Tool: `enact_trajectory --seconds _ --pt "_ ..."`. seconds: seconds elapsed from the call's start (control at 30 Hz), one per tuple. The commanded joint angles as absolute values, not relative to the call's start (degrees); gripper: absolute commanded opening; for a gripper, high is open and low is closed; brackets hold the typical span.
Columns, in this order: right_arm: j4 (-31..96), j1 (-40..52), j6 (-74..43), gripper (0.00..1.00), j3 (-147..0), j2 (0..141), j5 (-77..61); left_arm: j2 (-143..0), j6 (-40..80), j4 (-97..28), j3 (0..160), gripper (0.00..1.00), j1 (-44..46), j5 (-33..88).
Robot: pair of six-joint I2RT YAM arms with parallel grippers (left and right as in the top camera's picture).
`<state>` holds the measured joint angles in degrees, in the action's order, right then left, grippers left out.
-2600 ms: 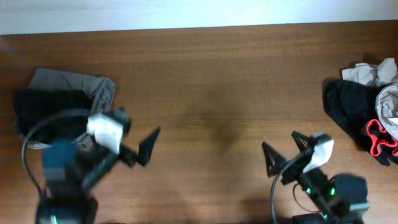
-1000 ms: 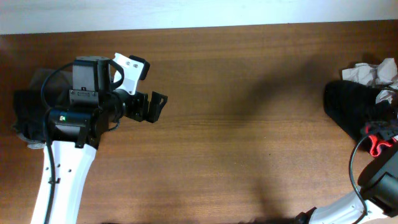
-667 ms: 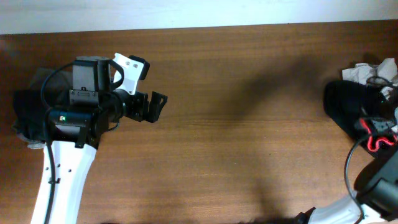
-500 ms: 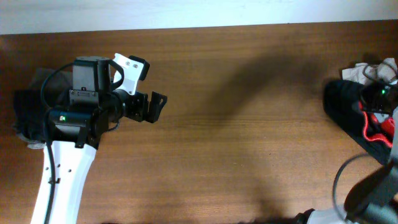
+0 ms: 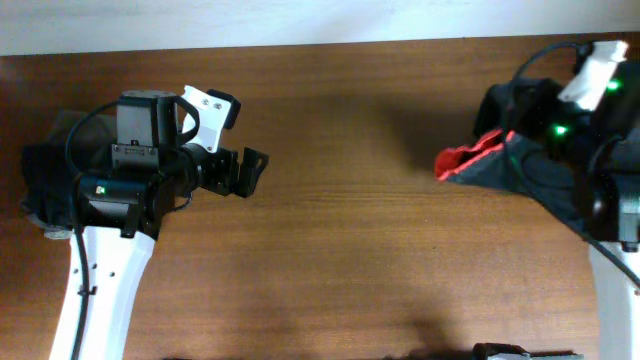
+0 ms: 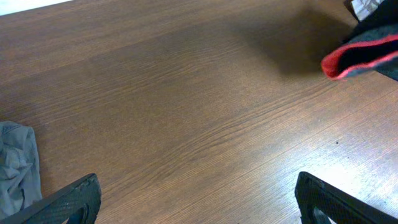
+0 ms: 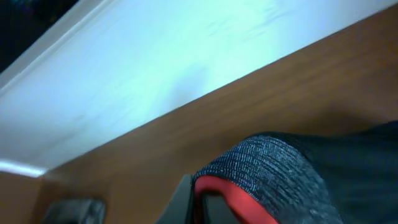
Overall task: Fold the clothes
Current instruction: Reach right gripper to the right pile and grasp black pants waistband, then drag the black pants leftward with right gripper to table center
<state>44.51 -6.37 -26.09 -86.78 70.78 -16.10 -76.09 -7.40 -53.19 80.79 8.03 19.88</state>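
Open wood leaves room for the leggings, so next I should move my right gripper to the left in the overhead view and down over the table's middle [image 5: 345,175].
The clothes in play are black leggings [image 5: 520,170] with a grey waistband lined bright red [image 5: 468,158]. They hang above the table's right end, waistband end pointing left. My right gripper [image 5: 505,138] is shut on the waistband and mostly buried in the cloth. In the right wrist view the grey band [image 7: 273,168] with its red lining [image 7: 233,202] folds over one dark finger [image 7: 183,202]. My left gripper [image 5: 245,172] hovers open over bare wood at the left, holding nothing. In the left wrist view its fingertips [image 6: 71,200] stand wide apart, and the red-edged waistband [image 6: 357,56] shows far right.
A pile of dark and grey garments [image 5: 45,175] lies at the far left, partly under the left arm; its grey edge [image 6: 15,168] shows in the left wrist view. A white strip [image 5: 300,20] runs along the table's back edge.
The right gripper shut on the leggings in the right-hand pile, then swung up and left, lifting them off the table. The left arm has stayed still for the last second.
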Motion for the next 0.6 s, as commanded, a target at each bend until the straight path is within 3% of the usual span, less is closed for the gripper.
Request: enact_trajectory --seconds 0.0,0.57 --pt "43.92 0.62 -25.34 0.04 -87.46 73.52 -15.59 -76.16 -6.90 -53.23 81.73 0.99 8.21 19.66" --pt "40.23 21.96 -24.05 0.04 -87.44 78.08 -12.60 -75.99 -6.90 -55.37 84.58 0.99 8.21 14.41"
